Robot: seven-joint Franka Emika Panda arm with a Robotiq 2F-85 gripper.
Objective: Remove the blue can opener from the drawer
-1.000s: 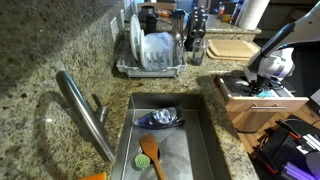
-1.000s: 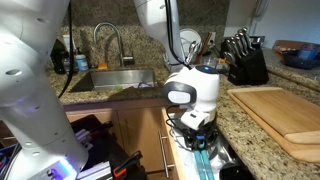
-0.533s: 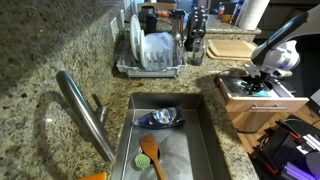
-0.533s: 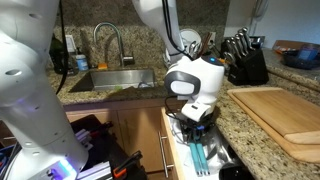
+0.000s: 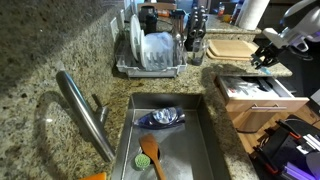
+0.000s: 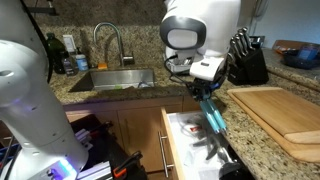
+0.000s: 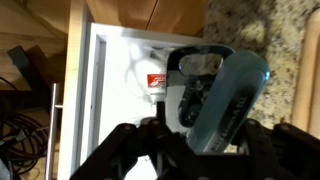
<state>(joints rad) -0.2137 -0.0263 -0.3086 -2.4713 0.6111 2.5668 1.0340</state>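
Note:
I need to raise my gripper and move outward next, lower the can opener onto the wooden cutting board (image 6: 284,113) (image 7: 312,85) and then let go of it, because this bare surface lies outward of my gripper.
My gripper (image 6: 205,88) is shut on the blue can opener (image 6: 214,113) and holds it in the air above the open drawer (image 6: 180,135), at about countertop height. The teal handles hang down from the fingers. In an exterior view the gripper (image 5: 268,56) is above the drawer (image 5: 232,92), near the counter's edge. In the wrist view the can opener (image 7: 228,98) fills the space between the dark fingers of the gripper (image 7: 200,138). The drawer's white inside (image 7: 115,85) lies below, with other dark utensils in it.
A wooden cutting board (image 6: 285,115) lies on the granite counter beside the drawer, with a knife block (image 6: 243,58) behind it. The sink (image 5: 205,140) holds a dark blue dish (image 5: 160,118) and an orange spatula (image 5: 150,152). A faucet (image 5: 85,112) and a dish rack (image 5: 150,55) stand near.
The gripper has risen out of the drawer with the blue can opener in it, from low inside the drawer to countertop height.

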